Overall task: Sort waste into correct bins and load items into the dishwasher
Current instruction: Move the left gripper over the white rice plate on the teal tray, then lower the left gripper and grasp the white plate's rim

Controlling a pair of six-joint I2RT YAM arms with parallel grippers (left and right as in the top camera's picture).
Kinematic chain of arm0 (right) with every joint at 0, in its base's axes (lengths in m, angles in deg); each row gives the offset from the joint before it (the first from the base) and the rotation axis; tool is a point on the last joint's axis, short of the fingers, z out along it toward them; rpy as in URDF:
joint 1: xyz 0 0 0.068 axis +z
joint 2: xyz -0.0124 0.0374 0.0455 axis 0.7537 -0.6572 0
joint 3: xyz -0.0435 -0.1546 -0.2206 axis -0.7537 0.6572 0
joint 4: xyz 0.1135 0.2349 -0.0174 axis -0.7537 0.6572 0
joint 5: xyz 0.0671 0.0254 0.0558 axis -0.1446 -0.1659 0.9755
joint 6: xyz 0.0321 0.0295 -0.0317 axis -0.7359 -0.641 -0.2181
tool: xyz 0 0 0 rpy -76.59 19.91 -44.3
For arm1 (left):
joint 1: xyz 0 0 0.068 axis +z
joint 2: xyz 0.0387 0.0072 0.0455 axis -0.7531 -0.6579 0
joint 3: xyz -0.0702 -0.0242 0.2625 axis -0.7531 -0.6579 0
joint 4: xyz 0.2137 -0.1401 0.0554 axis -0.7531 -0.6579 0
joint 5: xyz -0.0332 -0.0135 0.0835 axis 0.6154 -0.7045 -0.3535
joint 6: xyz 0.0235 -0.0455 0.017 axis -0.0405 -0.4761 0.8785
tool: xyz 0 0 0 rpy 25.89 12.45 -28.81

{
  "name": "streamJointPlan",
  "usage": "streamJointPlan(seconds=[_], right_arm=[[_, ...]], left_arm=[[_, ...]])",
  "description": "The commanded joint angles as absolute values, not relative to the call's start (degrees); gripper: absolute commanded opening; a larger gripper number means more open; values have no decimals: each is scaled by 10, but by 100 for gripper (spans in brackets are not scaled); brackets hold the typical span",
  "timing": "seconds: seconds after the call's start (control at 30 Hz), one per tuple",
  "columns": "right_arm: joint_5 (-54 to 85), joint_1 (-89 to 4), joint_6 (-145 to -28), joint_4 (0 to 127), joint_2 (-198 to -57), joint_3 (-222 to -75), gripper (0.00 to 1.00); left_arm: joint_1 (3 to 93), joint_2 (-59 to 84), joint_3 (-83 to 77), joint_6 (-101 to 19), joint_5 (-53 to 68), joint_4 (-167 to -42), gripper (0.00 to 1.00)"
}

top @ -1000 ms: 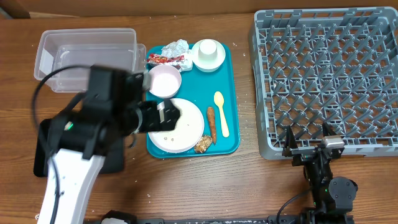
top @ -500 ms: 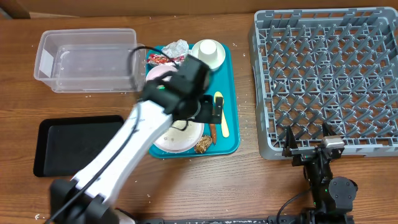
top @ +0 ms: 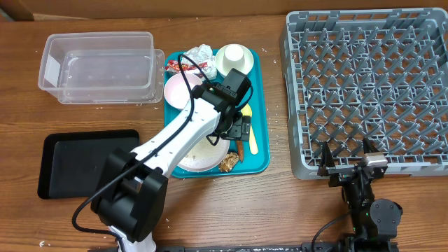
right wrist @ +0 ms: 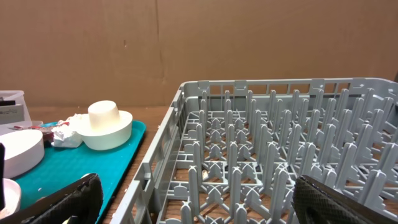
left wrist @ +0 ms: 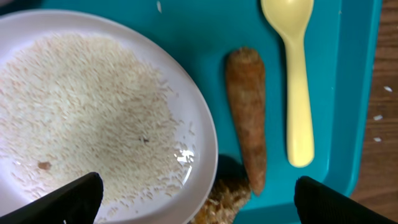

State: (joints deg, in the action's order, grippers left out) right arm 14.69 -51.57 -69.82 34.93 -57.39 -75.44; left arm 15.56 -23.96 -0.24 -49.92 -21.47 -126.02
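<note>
The robot's left gripper will next go down to the plate's rim (top: 226, 149) (left wrist: 210, 161) beside the carrot stick, with one finger inside over the rice.
My left gripper (top: 239, 127) hangs open low over the teal tray (top: 260, 89), with nothing between its fingers. Below it, in the left wrist view, the plate (left wrist: 93, 106) carries loose rice. The orange carrot stick (left wrist: 247, 106) lies just right of the plate, with the yellow spoon (left wrist: 296, 81) beside it. A brown food chunk (left wrist: 225, 200) sits at the plate's rim, midway between my left gripper's (left wrist: 199, 205) tips. The napkin (top: 199, 52) and wrapper (top: 183, 66) lie at the tray's back. My right gripper (top: 346, 159) rests open at the front edge of the grey dish rack (top: 371, 84).
A clear tub (top: 98, 63) stands at the back left and a black tray (top: 84, 162) at the front left. An upturned cup on a bowl (top: 234, 59) and another bowl (top: 178, 87) sit on the teal tray. My left arm crosses the plate (top: 196, 155).
My left arm has swung right, from above the black tray and plate's left side to over the carrot stick and spoon. The right arm has not moved.
</note>
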Motion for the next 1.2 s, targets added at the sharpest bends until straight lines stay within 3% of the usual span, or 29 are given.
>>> streamJointPlan(seconds=[0.0, 0.07, 0.57, 0.77, 0.87, 1.17], right_arm=[[141, -520, -703, 346, -569, -748, 100], [141, -520, -702, 346, -569, -748, 100], [141, -520, -703, 346, -569, -748, 100], [141, -520, -702, 346, -569, -748, 100], [141, -520, -702, 346, -569, -748, 100], [141, -520, -702, 346, -569, -748, 100]], left_arm=[[154, -247, 8, -509, -266, -1253, 93], [155, -248, 8, -509, -282, -1251, 79], [131, -320, 4, -541, -282, -1239, 80], [133, -333, 4, -544, -285, -1238, 79], [133, -334, 4, -543, -287, -1236, 73], [133, -333, 25, -543, -280, -1243, 74]])
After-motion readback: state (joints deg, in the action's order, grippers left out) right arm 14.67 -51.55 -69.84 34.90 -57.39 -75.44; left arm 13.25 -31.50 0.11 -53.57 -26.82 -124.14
